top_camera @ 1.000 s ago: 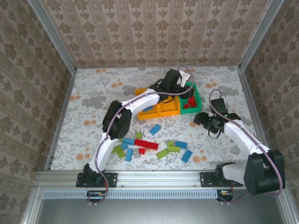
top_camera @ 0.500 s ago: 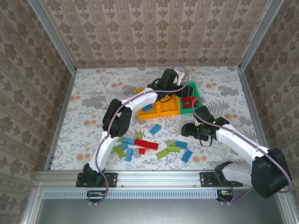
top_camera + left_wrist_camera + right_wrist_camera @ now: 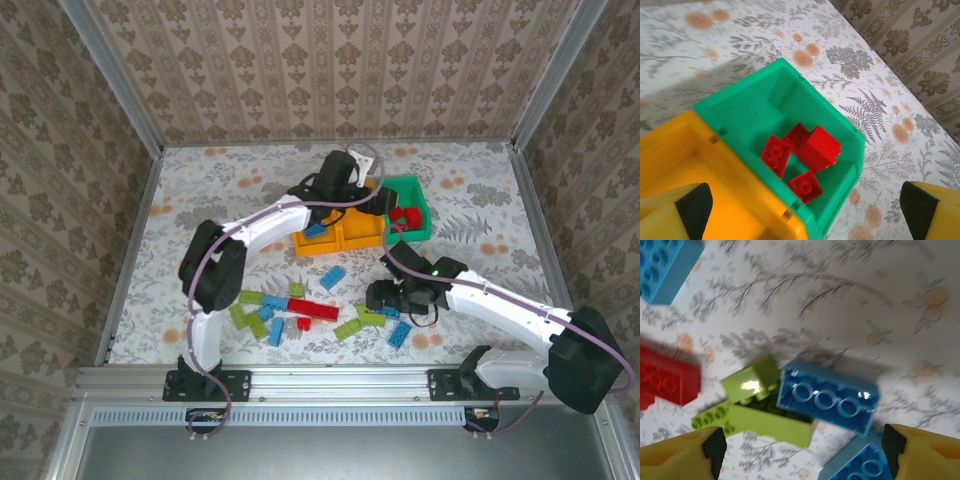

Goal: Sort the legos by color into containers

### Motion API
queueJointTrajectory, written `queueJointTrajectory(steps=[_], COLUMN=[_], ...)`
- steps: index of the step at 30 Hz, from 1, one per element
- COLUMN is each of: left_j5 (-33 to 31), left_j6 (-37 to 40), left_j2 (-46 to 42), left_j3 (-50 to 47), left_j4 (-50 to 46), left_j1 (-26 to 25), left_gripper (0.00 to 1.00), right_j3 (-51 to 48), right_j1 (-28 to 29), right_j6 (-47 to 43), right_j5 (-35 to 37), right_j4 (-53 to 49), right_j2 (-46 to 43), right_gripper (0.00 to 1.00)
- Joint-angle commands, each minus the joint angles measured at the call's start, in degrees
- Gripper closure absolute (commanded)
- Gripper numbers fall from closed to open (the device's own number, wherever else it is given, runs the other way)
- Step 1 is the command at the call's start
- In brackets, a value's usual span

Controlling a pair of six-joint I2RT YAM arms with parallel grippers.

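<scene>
I need to move my right gripper gently toward the red brick and down around both ends of the lime brick. The long lime brick [image 3: 371, 317] [image 3: 771, 425] is below my open fingers, nearer the red brick.
The containers stand in a row mid-table: two orange-yellow bins [image 3: 352, 240] and a green bin [image 3: 424, 214]. In the left wrist view the green bin [image 3: 752, 100] holds several red legos [image 3: 812, 150]. My left gripper [image 3: 805, 202] hangs open above the wall between the green bin and the orange bin [image 3: 685, 150], with nothing between its fingers. Loose red, blue and lime legos [image 3: 312, 309] lie on the near table. My right gripper [image 3: 804, 447] is open just over them, straddling an upturned blue brick [image 3: 827, 400] and lime bricks [image 3: 765, 422]. In the top view the right gripper [image 3: 372, 297] is at the pile's right end.
A blue brick [image 3: 316, 231] lies in the left orange bin. One long red brick [image 3: 665, 382] and more blue bricks [image 3: 665, 265] lie close to the right gripper. Patterned walls and metal rails [image 3: 300, 375] enclose the floral table.
My left gripper has opened over the green bin and drawn back to the left. The right arm has swung left and nearer, down over the loose bricks, its jaws opening wider.
</scene>
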Motion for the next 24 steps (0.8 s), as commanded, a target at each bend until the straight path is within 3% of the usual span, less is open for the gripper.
queueJointTrajectory(steps=[1,11,24], left_j5=[-5.0,-8.2,-9.2], left_j6=[3.5,4.1,3.6], left_j2=[-5.4,-15.0,-18.4], left_j3=[-4.9,-17.7,-24.2], left_j4=[0.9,1.7,2.1], left_j1=[1.7,6.2,7.4], left_gripper=[0.0,0.0,0.0], right_j3=[2.2,5.8,9.2], right_j1=[4.3,10.4,11.7], right_j6=[9.9,14.4,13.9], right_j5=[4.4,5.8,4.9], right_j4=[-3.3,-3.2,-4.7], right_j2=[1.5,9.4,18.4], right_gripper=[0.14,0.14,0.15])
